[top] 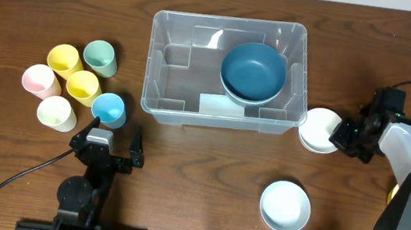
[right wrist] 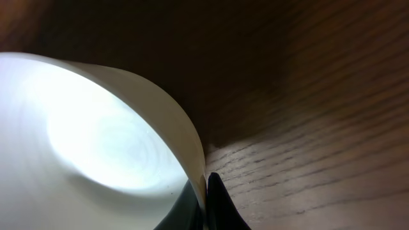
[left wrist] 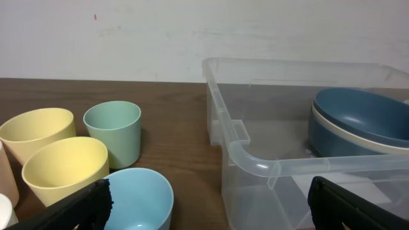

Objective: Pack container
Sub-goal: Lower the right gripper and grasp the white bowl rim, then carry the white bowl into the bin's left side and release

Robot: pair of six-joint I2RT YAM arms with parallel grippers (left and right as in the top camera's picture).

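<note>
I will raise my right gripper over the side of the container and past the dark blue bowl point(top: 253, 71), then lower it and let go on the bottom of the container beyond, because that end of the container is empty.
The clear plastic container point(top: 172, 64) stands at the table's middle back and holds a dark blue bowl point(top: 253, 71) stacked on a pale one. It also shows in the left wrist view point(left wrist: 255, 160). My right gripper point(top: 342, 135) is shut on the rim of a white bowl point(top: 318, 129) just right of the container; in the right wrist view the fingers point(right wrist: 206, 198) pinch the bowl's wall point(right wrist: 96, 140). My left gripper point(top: 114, 145) is open and empty, raised at the front left, in front of a light blue cup point(top: 108, 108).
Several cups stand at the left: pink point(top: 38, 79), cream point(top: 56, 112), two yellow point(top: 64, 58) point(top: 82, 86) and green point(top: 100, 56). A second white bowl point(top: 285, 205) sits at the front right.
</note>
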